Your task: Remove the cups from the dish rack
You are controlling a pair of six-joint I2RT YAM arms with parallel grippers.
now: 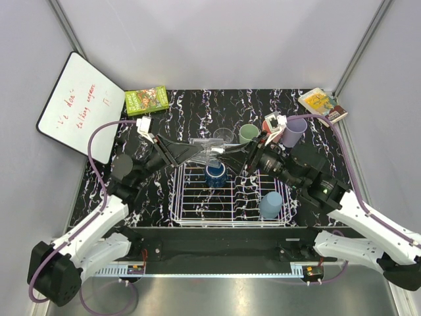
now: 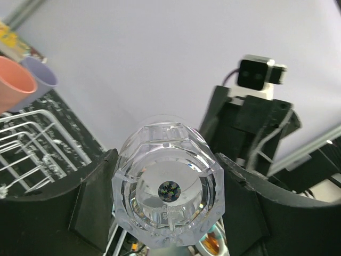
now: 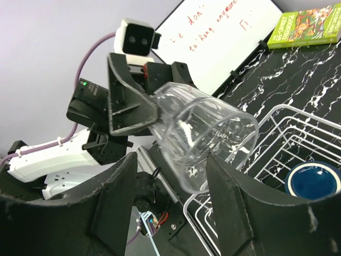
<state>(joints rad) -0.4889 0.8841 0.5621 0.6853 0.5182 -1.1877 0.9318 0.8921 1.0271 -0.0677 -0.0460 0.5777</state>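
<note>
Next, my right gripper moves toward my left gripper, one finger inside the clear glass's opening, straddling the glass's rim (image 1: 220,155) (image 3: 184,166), as that opening faces my right gripper.
My left gripper (image 1: 196,153) is shut on a clear glass (image 1: 209,154) and holds it on its side above the far edge of the white wire dish rack (image 1: 191,209). In the left wrist view its thick base (image 2: 168,192) sits between my fingers (image 2: 96,197). My right gripper (image 1: 241,157) is open. In the right wrist view its fingers (image 3: 120,192) stand either side of the near wall of the glass, one in front of its open mouth. A dark blue cup (image 1: 216,175) and a light blue-grey cup (image 1: 270,205) stand in the rack.
Behind the rack stand a second clear glass (image 1: 223,136), a pale green cup (image 1: 248,133), a salmon-pink cup (image 2: 13,82) and a lavender cup (image 1: 294,130). A whiteboard (image 1: 79,105) leans at the left. A green book (image 1: 147,100) and another book (image 1: 322,104) lie at the back.
</note>
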